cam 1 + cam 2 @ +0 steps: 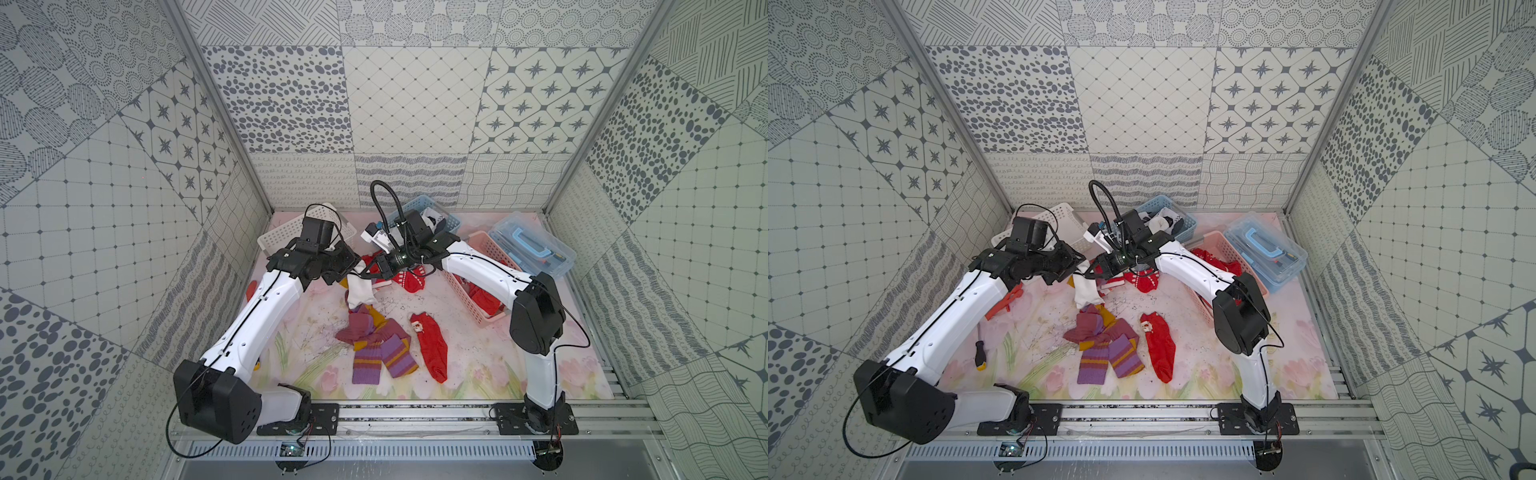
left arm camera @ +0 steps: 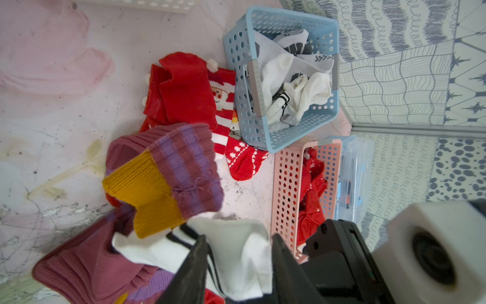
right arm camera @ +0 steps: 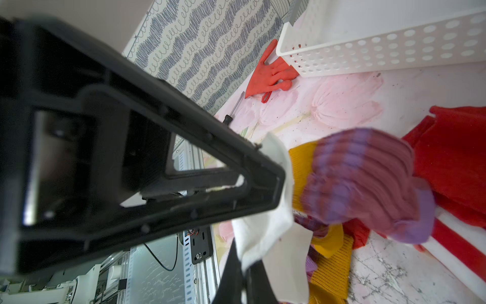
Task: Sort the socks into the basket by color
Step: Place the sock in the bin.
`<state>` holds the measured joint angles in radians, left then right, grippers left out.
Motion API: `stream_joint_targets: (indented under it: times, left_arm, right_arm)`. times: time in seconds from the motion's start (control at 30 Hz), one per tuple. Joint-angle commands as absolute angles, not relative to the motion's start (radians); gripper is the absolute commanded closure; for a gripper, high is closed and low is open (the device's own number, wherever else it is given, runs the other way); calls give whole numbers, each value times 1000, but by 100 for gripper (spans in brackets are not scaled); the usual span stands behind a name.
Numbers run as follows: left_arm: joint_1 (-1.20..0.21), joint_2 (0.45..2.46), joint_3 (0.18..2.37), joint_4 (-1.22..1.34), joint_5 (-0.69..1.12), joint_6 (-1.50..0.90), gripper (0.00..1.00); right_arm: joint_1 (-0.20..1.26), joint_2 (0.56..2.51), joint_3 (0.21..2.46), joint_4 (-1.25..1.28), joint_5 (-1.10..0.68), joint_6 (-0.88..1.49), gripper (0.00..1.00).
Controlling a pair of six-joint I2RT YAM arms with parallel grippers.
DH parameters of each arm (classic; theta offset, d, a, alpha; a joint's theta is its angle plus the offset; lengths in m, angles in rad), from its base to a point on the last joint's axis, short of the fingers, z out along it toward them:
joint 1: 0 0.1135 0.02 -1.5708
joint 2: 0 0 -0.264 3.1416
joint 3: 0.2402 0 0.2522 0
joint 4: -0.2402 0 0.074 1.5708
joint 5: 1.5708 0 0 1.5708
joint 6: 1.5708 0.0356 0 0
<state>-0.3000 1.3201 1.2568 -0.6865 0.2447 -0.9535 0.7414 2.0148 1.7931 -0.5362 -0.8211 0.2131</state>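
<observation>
I should next move my right gripper outward over the open top of the blue basket (image 1: 432, 216) and release the white sock there, since white socks already lie inside.
A white sock (image 1: 360, 291) hangs between the two grippers over the back middle of the table. My right gripper (image 3: 244, 263) is shut on its edge. My left gripper (image 2: 238, 244) stands open, and the white sock (image 2: 236, 252) lies loose between its fingers. Close beside them is a mauve and mustard sock (image 2: 163, 179), blurred in the right wrist view; I cannot tell what holds it. More striped purple socks (image 1: 374, 345) and a red sock (image 1: 432, 349) lie on the table. Red socks (image 1: 411, 280) are piled under the right gripper.
A blue basket (image 2: 289, 15) holds white socks, a pink basket (image 2: 286, 184) holds red ones, and a white basket (image 1: 282, 237) stands at the back left. An orange glove (image 1: 1007, 301) and a screwdriver (image 1: 980, 353) lie at the left. A clear box (image 1: 532, 245) sits at the back right.
</observation>
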Motion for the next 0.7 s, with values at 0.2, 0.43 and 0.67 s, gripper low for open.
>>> stream_joint_targets:
  times: [0.2,0.43,0.67]
  left_arm:
    - [-301,1319,1281,-727,172,-869,43]
    - [-301,1284,1268,-765,130,-809,42]
    - [-317,1293,1257,-779,131,-766,43]
  right_arm:
    - [659,1950,1803,-454,-865,290,100]
    - [555,2031,1964,-479,-798,337,100]
    - [459,2177,2202,-492,-691,420,100]
